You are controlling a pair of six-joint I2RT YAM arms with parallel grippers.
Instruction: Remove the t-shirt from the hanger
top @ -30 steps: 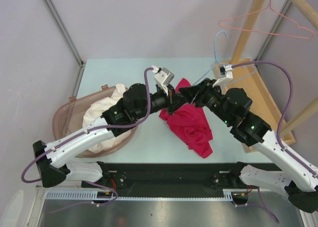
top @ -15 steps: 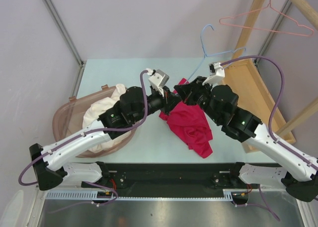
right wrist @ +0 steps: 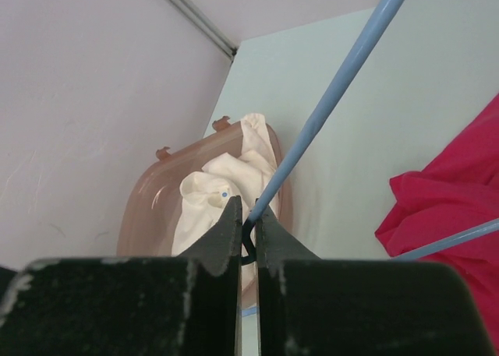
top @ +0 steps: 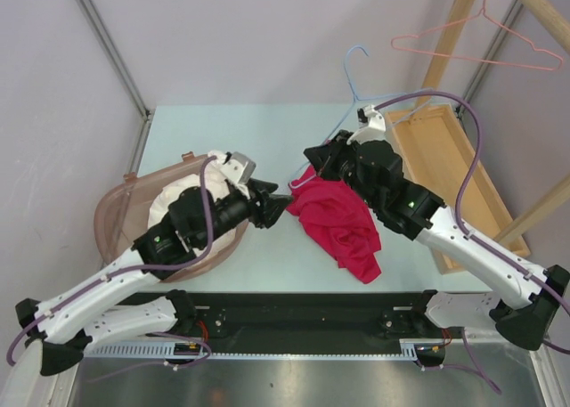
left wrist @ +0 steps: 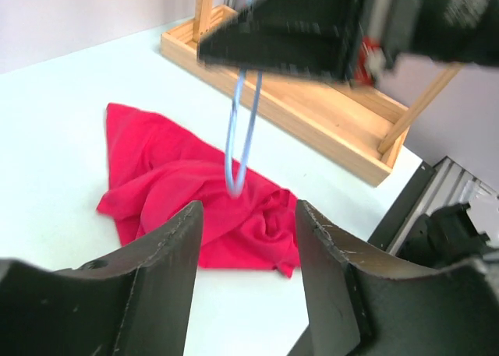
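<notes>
The shirt lies off the hanger, so I will move my right gripper to the right in the top view and hook the hanger over the rack's wooden bar [top: 542,17].
The red t-shirt [top: 340,224] lies crumpled on the pale table [top: 223,140]. My right gripper [top: 307,162] hovers over its far left edge, shut on the thin wire of the blue hanger [top: 354,77], which rises tilted with its hook uppermost. In the right wrist view the jaws [right wrist: 248,216] pinch the hanger wire [right wrist: 327,99], with the shirt [right wrist: 452,208] at lower right. My left gripper [top: 281,204] sits left of the shirt, open and empty. Its wrist view shows the hanger [left wrist: 242,122] reaching down to the shirt's folds [left wrist: 171,185] beyond the spread fingers [left wrist: 168,247].
A brown basket [top: 111,215] holding white cloth [top: 178,198] stands at the left, under the left arm. A wooden tray [top: 445,158] lies along the right side. A pink hanger [top: 481,46] hangs on the wooden rack at the upper right.
My left gripper opened and drew back to the left, off the shirt. My right gripper shut on the hanger and carried it slightly left and downward.
</notes>
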